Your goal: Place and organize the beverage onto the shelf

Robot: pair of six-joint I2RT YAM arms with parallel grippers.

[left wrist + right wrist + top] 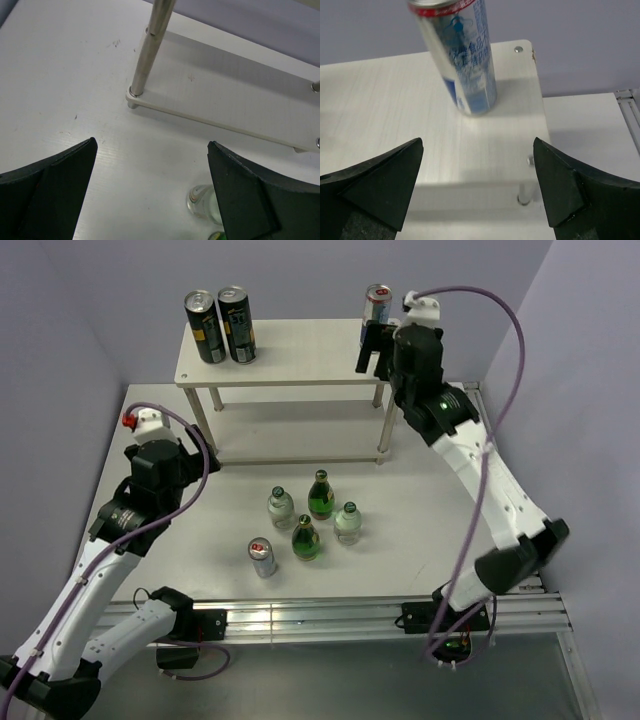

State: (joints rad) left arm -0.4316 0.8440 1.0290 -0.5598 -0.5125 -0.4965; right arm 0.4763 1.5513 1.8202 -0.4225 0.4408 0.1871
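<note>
Back from my left gripper and to its right in the top view, the small silver can (262, 556) stands unshelved, so I will draw the gripper's open fingers back around it.
The cream-white shelf (300, 350) stands at the back of the table. Two black-and-yellow cans (221, 326) stand on its top board at the left. A silver-and-blue can (376, 303) stands at the top right corner, also in the right wrist view (462, 60). My right gripper (372, 354) is open and empty just in front of this can, apart from it, over the top board (385, 115); its jaws (478, 141) stand wide. My left gripper (152, 143) is open and empty, high over the table near the shelf's front left leg (150, 50).
On the table in front of the shelf stand two clear bottles (281, 507) (348, 522), two green bottles (321, 494) (306, 538) and a small silver can (262, 557). One clear bottle (202, 201) shows by my left gripper's right finger. The shelf's lower board (235, 100) is bare.
</note>
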